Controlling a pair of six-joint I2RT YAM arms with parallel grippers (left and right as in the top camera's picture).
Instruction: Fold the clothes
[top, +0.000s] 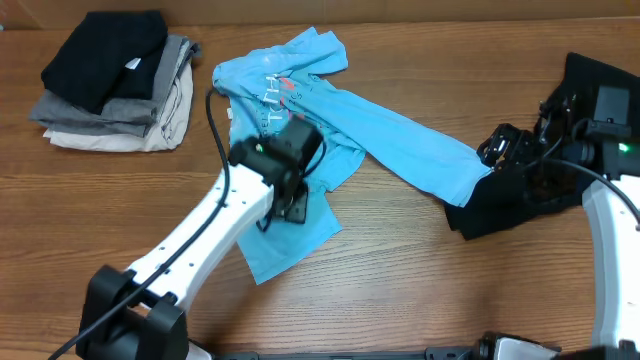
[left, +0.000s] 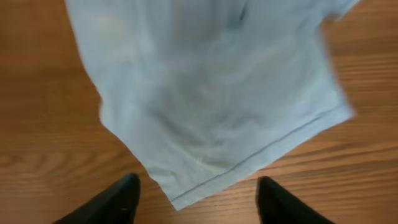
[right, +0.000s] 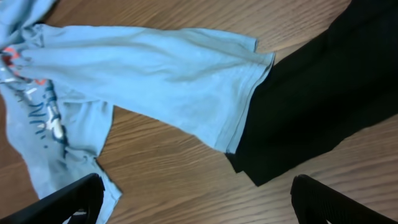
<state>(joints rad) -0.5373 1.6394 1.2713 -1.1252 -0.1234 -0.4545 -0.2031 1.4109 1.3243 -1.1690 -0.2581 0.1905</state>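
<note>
The shirt's long part ends over the black garment. I will lower my right gripper next and shift it onto that hemmed edge (top: 476, 188) (right: 247, 108).
The light blue T-shirt (top: 330, 120) lies crumpled across the table's middle, its lettering near the collar at the back. One long part stretches right and its end overlaps the loose black garment (top: 510, 205). My left gripper (top: 292, 205) is open and empty above the shirt's front corner (left: 205, 124), fingers either side of the hem. My right gripper (top: 495, 150) is open and empty, above the shirt's right end (right: 186, 81) and the black garment (right: 311, 93).
A neat pile of black, grey and beige garments (top: 115, 80) sits at the back left. The wooden table (top: 420, 280) shows bare wood along the front. Another dark item lies under the right arm at the far right (top: 600, 80).
</note>
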